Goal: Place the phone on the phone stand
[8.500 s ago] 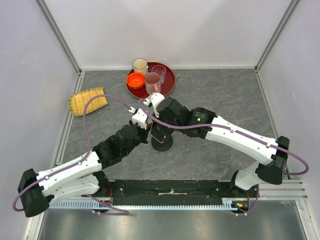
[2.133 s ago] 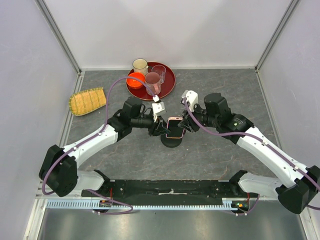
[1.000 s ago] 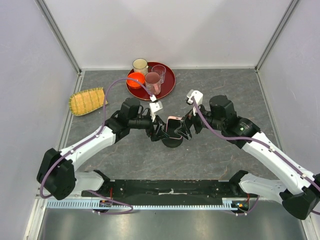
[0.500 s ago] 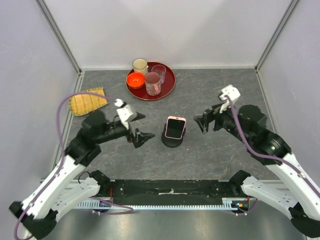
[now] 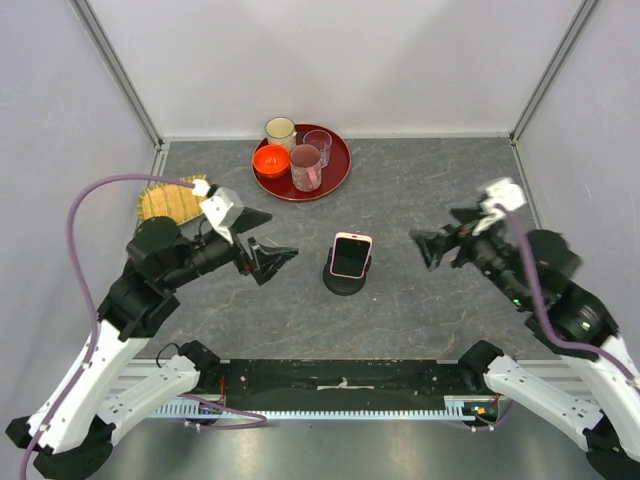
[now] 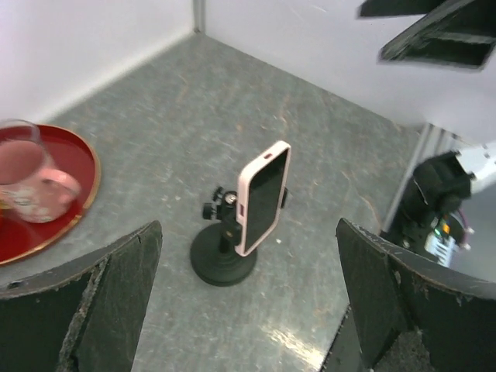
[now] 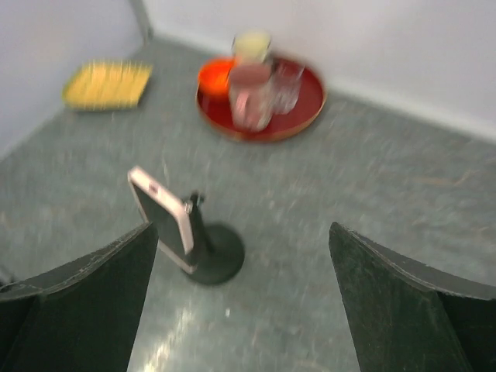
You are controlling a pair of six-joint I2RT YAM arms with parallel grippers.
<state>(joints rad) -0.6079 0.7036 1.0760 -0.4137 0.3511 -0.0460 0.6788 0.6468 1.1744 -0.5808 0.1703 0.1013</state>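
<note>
The left gripper swings to the right in the top view next and lowers over the phone's upper end (image 5: 353, 237) (image 6: 265, 157), because that end stands free above the stand.
The phone (image 5: 351, 255), black screen in a pale pink case, leans upright on the black phone stand (image 5: 343, 283) in the middle of the table. The left wrist view shows the phone (image 6: 263, 198) on the stand's round base (image 6: 222, 263); the right wrist view shows the phone (image 7: 161, 215) and stand (image 7: 215, 256) from the other side. My left gripper (image 5: 274, 259) is open and empty, off to the stand's left. To the stand's right my right gripper (image 5: 424, 246) is open and empty as well. Neither touches the phone.
A red tray (image 5: 335, 171) at the back holds an orange bowl (image 5: 271, 160), a cream cup (image 5: 280, 131), a pink mug and a clear glass. A yellow woven mat (image 5: 166, 203) lies at the left edge. Walls enclose the table on three sides.
Both grippers have drawn back from the phone, left one leftward and right one rightward, leaving it standing alone on the stand. The left gripper's jaws opened wider.
</note>
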